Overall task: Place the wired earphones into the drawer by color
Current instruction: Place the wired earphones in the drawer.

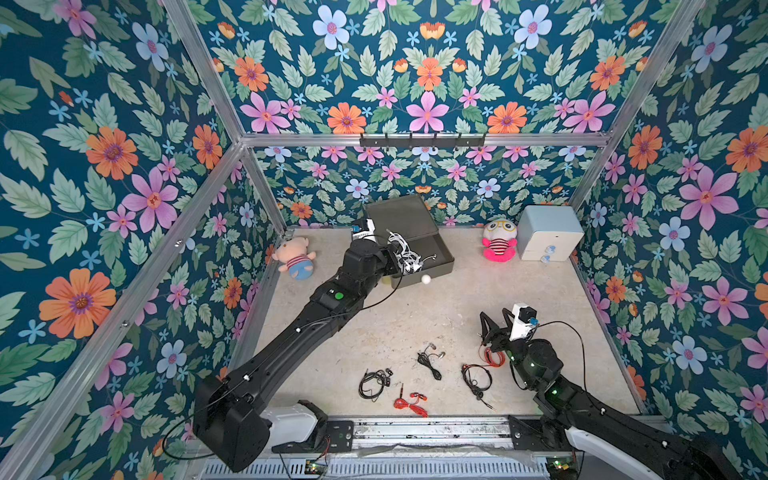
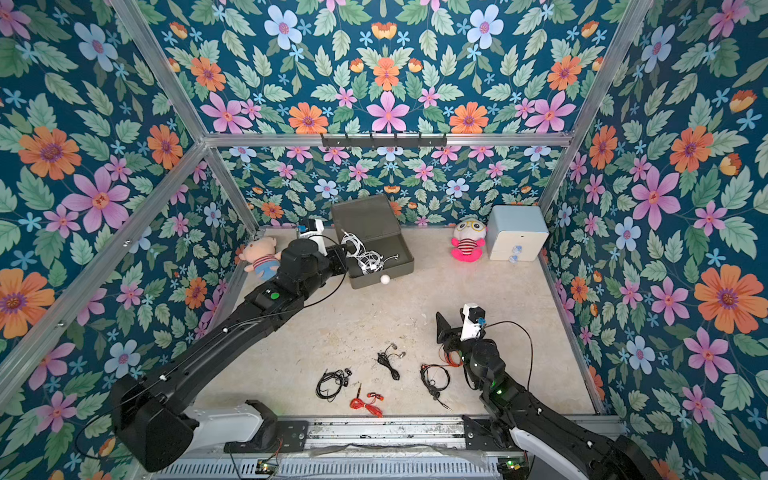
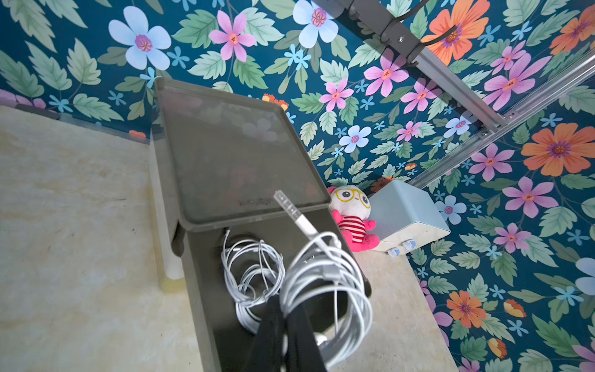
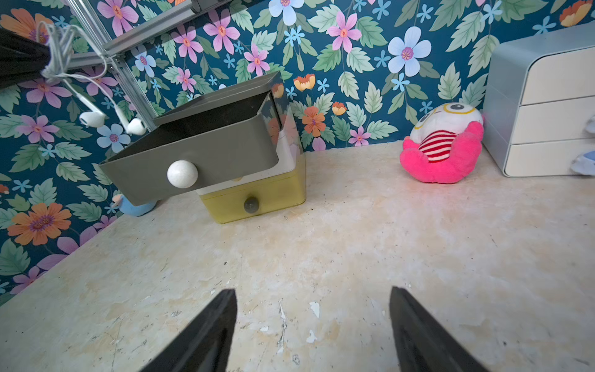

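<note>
My left gripper moves outward and farther over the open grey-green drawer next. It releases the bundle beside the coil inside, since that coil is white too.
My left gripper (image 3: 285, 319) is shut on a coiled bundle of white wired earphones (image 3: 325, 283) above the open grey-green drawer (image 3: 199, 290); its earbuds (image 4: 93, 117) dangle over the drawer's rim (image 4: 193, 167). Another white coil (image 3: 251, 273) lies inside. In both top views the held bundle (image 1: 405, 255) (image 2: 365, 255) hangs over the drawer (image 1: 442, 266). On the near table lie black earphones (image 1: 374, 382) (image 1: 430, 359) (image 1: 478, 380) and red-orange ones (image 1: 411, 403). My right gripper (image 1: 494, 328) (image 4: 312, 322) stands open and empty, beside another red-orange bundle (image 1: 492, 357).
A yellow drawer (image 4: 257, 196) sits shut beneath the open one. A plush pig (image 1: 295, 257) lies at the back left. At the back right stand a plush with glasses (image 1: 498, 241) and a pale blue cabinet (image 1: 548, 232). Floral walls enclose the table.
</note>
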`<state>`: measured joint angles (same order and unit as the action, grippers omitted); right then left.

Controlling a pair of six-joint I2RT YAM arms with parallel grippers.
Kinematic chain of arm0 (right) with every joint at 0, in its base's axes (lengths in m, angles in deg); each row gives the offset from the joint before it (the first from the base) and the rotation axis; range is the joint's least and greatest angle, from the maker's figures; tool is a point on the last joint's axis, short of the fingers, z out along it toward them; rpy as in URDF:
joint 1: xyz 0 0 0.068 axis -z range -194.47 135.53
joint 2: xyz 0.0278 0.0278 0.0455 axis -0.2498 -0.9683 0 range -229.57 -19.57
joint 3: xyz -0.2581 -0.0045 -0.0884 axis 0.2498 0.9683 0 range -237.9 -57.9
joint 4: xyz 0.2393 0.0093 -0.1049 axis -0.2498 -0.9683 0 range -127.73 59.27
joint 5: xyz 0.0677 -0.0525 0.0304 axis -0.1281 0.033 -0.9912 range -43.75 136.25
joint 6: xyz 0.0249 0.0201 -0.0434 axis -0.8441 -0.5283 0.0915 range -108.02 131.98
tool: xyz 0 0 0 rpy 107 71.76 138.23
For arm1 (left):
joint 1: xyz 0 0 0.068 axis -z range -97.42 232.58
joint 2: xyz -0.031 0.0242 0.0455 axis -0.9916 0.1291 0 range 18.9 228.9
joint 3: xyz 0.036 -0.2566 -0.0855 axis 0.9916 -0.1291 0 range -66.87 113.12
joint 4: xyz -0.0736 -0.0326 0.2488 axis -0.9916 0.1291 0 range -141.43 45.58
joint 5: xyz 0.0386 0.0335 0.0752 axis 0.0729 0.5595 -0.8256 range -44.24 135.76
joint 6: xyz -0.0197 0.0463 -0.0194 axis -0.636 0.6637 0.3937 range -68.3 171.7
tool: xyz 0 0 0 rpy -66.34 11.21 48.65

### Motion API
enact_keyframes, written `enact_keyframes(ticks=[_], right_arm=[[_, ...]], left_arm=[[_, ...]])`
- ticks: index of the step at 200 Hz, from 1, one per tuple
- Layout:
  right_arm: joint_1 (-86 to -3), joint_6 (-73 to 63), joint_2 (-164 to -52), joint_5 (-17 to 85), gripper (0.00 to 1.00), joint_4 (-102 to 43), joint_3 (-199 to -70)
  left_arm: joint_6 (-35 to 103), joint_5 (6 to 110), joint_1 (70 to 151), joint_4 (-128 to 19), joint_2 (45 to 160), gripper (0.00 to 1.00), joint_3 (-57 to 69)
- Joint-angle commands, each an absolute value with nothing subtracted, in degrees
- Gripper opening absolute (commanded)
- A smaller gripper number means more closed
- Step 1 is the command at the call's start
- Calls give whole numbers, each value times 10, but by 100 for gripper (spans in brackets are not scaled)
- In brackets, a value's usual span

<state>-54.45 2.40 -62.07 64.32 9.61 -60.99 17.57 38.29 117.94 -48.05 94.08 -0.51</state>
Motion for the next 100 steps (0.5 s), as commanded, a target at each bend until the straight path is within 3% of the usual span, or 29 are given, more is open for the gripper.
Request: enact_keyframes(ticks=[1, 100], right_arm=[[-545, 18, -620, 644, 79, 104, -608], [-545, 24, -604, 653, 79, 96, -605]], left_arm=[[207, 391, 1176, -522, 968, 0, 14], [230, 419, 1170, -571, 1108, 0, 86]])
